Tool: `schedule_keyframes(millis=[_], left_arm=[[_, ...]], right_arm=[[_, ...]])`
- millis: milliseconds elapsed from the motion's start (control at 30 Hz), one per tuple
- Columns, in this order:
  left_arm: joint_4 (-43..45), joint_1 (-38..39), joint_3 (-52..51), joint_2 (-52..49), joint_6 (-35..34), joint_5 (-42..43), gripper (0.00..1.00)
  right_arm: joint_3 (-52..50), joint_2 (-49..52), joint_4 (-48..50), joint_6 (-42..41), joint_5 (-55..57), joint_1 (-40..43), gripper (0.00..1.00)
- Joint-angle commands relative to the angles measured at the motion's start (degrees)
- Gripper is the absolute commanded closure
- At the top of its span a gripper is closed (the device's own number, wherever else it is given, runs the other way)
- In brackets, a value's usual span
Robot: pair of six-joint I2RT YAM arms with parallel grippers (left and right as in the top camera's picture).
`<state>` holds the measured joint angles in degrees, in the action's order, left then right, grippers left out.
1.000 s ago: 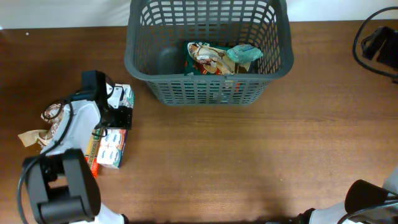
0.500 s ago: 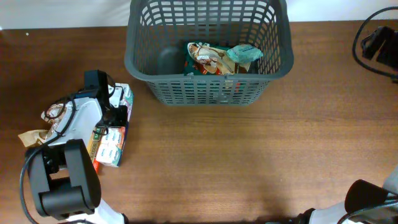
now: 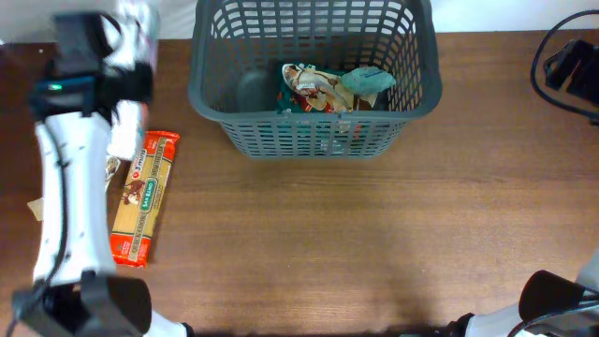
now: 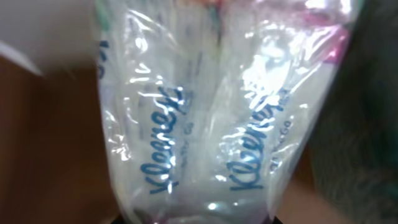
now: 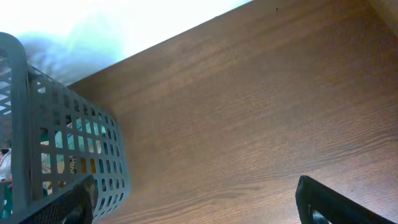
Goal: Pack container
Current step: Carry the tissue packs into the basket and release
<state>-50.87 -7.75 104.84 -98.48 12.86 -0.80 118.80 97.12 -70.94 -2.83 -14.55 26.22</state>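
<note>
The robot's left gripper should next lift the Kleenex pack over the side of the basket and then bring it down next to the snack packets, where the basket's bottom lies bare [image 3: 255, 90].
The container [image 3: 211, 94] is a dark grey slotted basket at the table's far middle, with snack packets [image 3: 323, 86] on its floor. My left gripper [image 3: 134, 42] is raised and blurred at the far left, just left of the basket, and is shut on a clear plastic Kleenex tissue pack [image 4: 205, 124]. That pack fills the left wrist view, with the basket's dark wall [image 4: 367, 93] beside it on the right. My right gripper [image 5: 199, 208] stands open over bare table with nothing between its fingers [image 5: 336, 202]. The basket's corner [image 5: 18, 124] shows at its left.
A long orange-red packet [image 3: 140, 197] lies on the table beside the left arm. Brown wrappers [image 3: 37, 206] peek out at the left edge. A black cable and device [image 3: 566, 65] sit at the far right. The right arm's base [image 3: 552, 300] is at the near right corner.
My left gripper closed on the tissue pack and lifted it away from the table toward the far left corner. The long orange-red packet beneath now lies uncovered. The right arm has not moved.
</note>
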Motion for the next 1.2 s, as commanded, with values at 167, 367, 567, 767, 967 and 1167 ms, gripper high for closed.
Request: schedule_keyframes(millis=[167,367,567,767,967,1167], left_arm=[[4.07,5.81,18.73,3.37,29.14,17.05,0.98],[11.15,14.84,18.91,1.42,41.77,28.89,0.98],[12.74,21.44,18.91,-8.11,42.12,26.95,0.98],[13.14,25.27,18.91,-19.26,42.1,20.39,0.98],[12.31,27.98,18.91,-25.68,41.59,13.29,0.81],[12.31,29.75,20.63,-25.4,36.02,6.71,0.34]], right_arm=[[-0.39,-0.15,-0.02,-0.04,-0.63,0.04,0.01],[-0.39,-0.15,-0.02,-0.04,-0.63,0.04,0.01],[-0.39,-0.15,-0.02,-0.04,-0.63,0.04,0.01],[-0.39,-0.15,-0.02,-0.04,-0.63,0.04,0.01],[-0.39,-0.15,-0.02,-0.04,-0.63,0.04,0.01],[-0.39,-0.15,-0.02,-0.04,-0.63,0.04,0.01]])
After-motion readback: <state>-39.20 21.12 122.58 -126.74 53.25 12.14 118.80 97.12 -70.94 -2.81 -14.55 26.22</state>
